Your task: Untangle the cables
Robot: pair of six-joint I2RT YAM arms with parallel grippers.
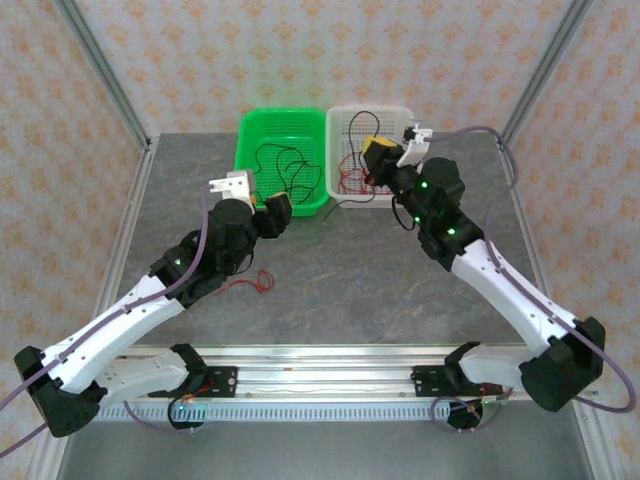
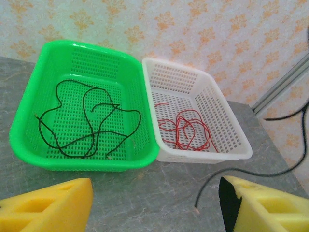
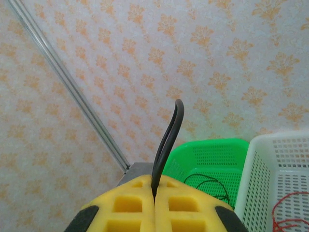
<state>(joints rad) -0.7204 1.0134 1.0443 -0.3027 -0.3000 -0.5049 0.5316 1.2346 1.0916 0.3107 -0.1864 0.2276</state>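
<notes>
The other black cables lie below, past the white basket (image 1: 345,188). My right gripper moves over the green basket (image 1: 287,162) next, lowers and releases the black loop.
Black cables (image 2: 87,121) lie loosely curled in the green basket (image 2: 29,121), and red cables (image 2: 186,130) lie in the white basket (image 2: 231,140). One more red cable (image 1: 252,284) lies on the table beside my left arm. My right gripper (image 3: 154,203) is shut on a folded loop of black cable (image 3: 169,140), held above the white basket (image 1: 345,188). That cable's free end (image 2: 203,191) hangs in the air in front of the baskets. My left gripper (image 2: 154,208) is open just short of the baskets, nothing between its yellow fingers (image 2: 53,205).
The two baskets stand side by side at the back of the grey table (image 1: 400,280), against the patterned wall. Metal frame posts (image 1: 100,70) rise at the back corners. Purple-grey arm cables (image 1: 500,150) arc above the right arm.
</notes>
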